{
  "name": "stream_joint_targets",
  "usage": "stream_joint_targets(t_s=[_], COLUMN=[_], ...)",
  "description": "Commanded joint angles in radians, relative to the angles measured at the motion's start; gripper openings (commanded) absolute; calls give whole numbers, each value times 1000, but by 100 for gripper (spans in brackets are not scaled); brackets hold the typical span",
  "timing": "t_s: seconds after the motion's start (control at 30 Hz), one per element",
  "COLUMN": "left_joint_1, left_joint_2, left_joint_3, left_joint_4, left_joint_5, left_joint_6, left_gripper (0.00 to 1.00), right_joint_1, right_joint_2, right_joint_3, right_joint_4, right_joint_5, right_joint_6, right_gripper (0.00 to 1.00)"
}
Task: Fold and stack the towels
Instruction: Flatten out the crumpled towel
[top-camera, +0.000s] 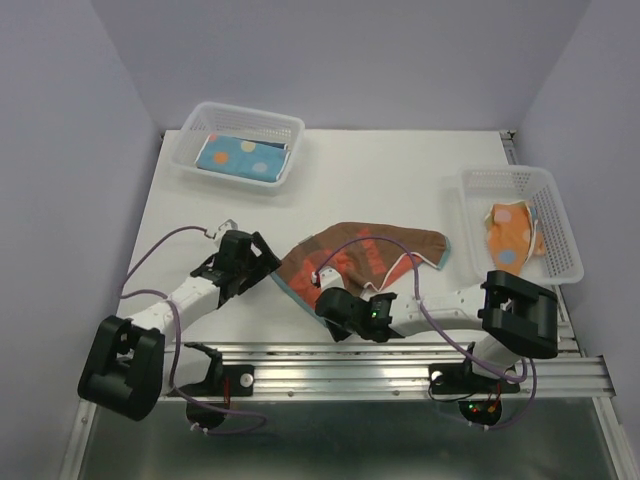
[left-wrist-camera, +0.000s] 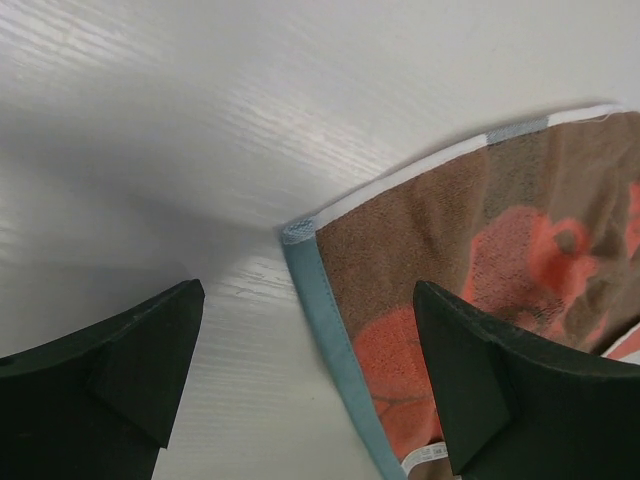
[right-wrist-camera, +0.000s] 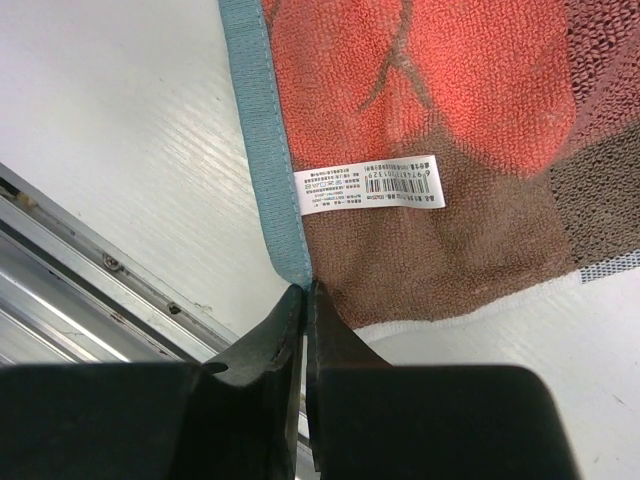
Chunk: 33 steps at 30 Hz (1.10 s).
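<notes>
My right gripper already holds the other end of the towel's blue edge. I will lower my left gripper toward the right in the top view onto the towel's free corner (top-camera: 276, 273) (left-wrist-camera: 299, 232).
A brown-red towel (top-camera: 375, 255) with a light blue edge lies spread in the middle of the table. My right gripper (top-camera: 327, 299) is shut on its near corner; in the right wrist view the gripper (right-wrist-camera: 305, 296) pinches the blue edge of the towel (right-wrist-camera: 450, 100) just below a white label (right-wrist-camera: 370, 182). My left gripper (top-camera: 264, 257) is open, low over the towel's left corner. In the left wrist view the gripper (left-wrist-camera: 305, 330) straddles the blue edge of the towel (left-wrist-camera: 480, 250), with one finger over the cloth and one over bare table.
A white mesh basket (top-camera: 205, 120) at the back left holds a folded light blue dotted towel (top-camera: 240, 155). A second basket (top-camera: 560, 235) at the right holds a crumpled orange towel (top-camera: 508, 235). A metal rail (top-camera: 400, 365) runs along the near table edge and also shows in the right wrist view (right-wrist-camera: 70, 270).
</notes>
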Motion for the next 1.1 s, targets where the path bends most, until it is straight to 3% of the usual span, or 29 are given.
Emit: stream_joint_targets(t_s=[0.0, 0.3, 0.73, 1.07], left_joint_1=[-27, -63, -103, -215], left_joint_2=[90, 220, 357, 498], left_joint_3=[29, 101, 190, 305], left_joint_4=[68, 58, 30, -198], left_joint_5=[36, -8, -138, -272], left_joint_6=[27, 33, 13, -20], left_gripper=[96, 66, 63, 54], right_joint_1=[5, 3, 0, -9], right_joint_2=[-14, 2, -10, -27], right_joint_3=[-22, -34, -45, -52], right_joint_4=[27, 51, 61, 55], right_joint_5=[11, 25, 36, 43], right_joint_6=[25, 25, 24, 14], right_gripper=[2, 2, 2, 2])
